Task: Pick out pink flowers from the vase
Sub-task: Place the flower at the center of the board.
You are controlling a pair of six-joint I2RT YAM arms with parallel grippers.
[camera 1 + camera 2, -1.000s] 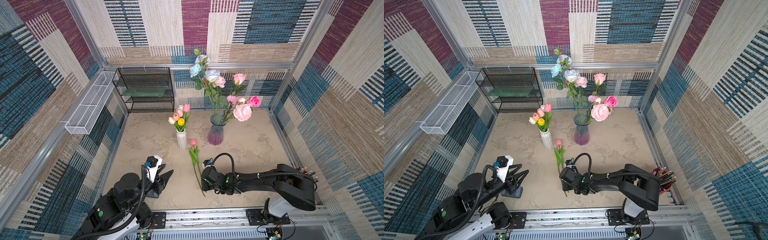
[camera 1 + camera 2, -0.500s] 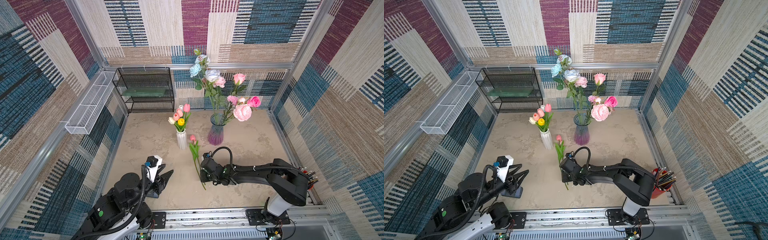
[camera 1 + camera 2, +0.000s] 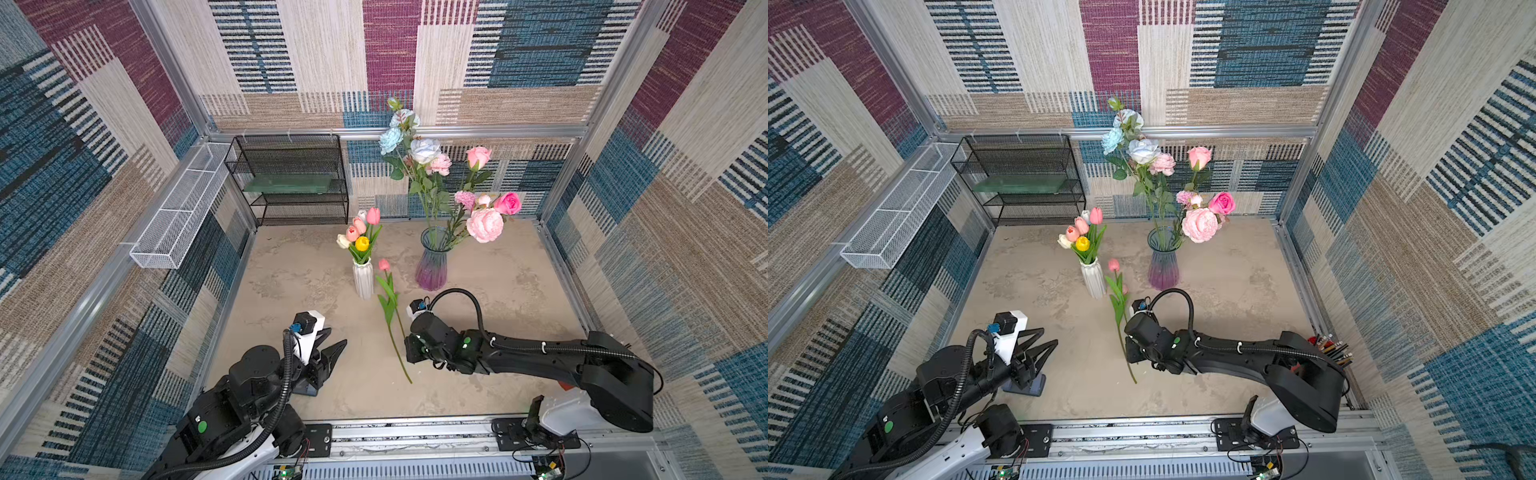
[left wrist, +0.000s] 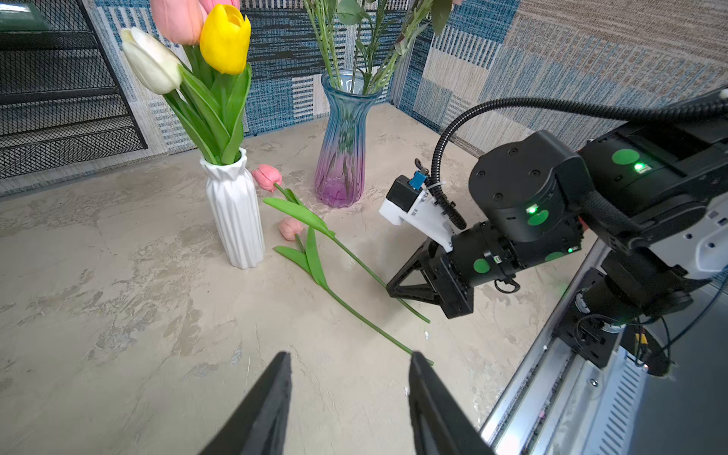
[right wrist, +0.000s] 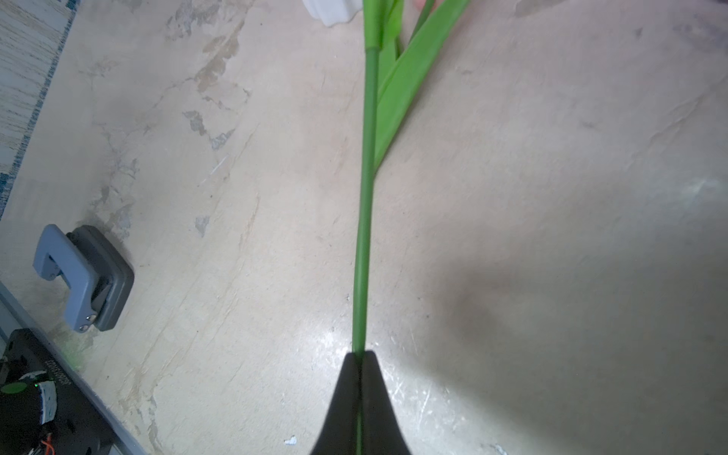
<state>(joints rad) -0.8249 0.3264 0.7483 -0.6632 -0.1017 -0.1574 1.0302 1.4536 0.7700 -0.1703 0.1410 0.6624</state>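
Note:
My right gripper will go down to the tabletop beside the second pink tulip's stem and release the green stem there, as that tulip already lies flat.
My right gripper is shut on the green stem of a pink tulip, low over the table in front of the vases; its bloom points toward the white ribbed vase. A second pink tulip lies flat on the table beside it. The white vase holds pink, white and yellow tulips. The blue-to-purple glass vase holds pink roses, a big pink peony, and pale blue and white roses. At the front left, my left gripper stands open and empty.
A black wire shelf stands at the back left, and a white mesh basket hangs on the left wall. A grey clamp-shaped block sits under the left arm. A red holder of pens stands behind the right arm.
The right gripper has lifted the held tulip a little way off the table, with a small shift sideways. The left arm has stayed still.

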